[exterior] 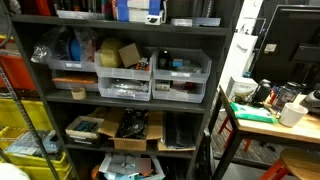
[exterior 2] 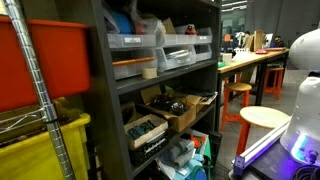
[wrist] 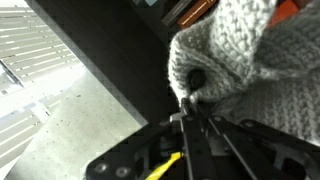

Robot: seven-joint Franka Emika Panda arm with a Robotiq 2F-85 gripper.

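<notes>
My gripper should shift over the brown and red book spines to its upper right in the wrist view, clear of the dark edge, and release.
In the wrist view my gripper [wrist: 186, 118] has its two dark fingers drawn together at the tips, pinching the edge of a grey knitted cloth [wrist: 240, 55]. The cloth fills the upper right of the view and hangs in front of a dark shelf edge [wrist: 110, 60]. A yellow cable [wrist: 165, 163] runs by the gripper body. The gripper itself does not show in either exterior view; only a white rounded part of the arm [exterior 2: 303, 95] shows, at the lower left in exterior view 1 and at the right edge in exterior view 2.
A dark metal shelf unit [exterior: 215, 90] holds clear plastic drawers [exterior: 125, 85] and cardboard boxes [exterior: 130, 128] of parts. Yellow bins [exterior 2: 40, 150] stand beside it. A workbench [exterior: 262, 120] with clutter and round stools [exterior 2: 265, 118] stand nearby.
</notes>
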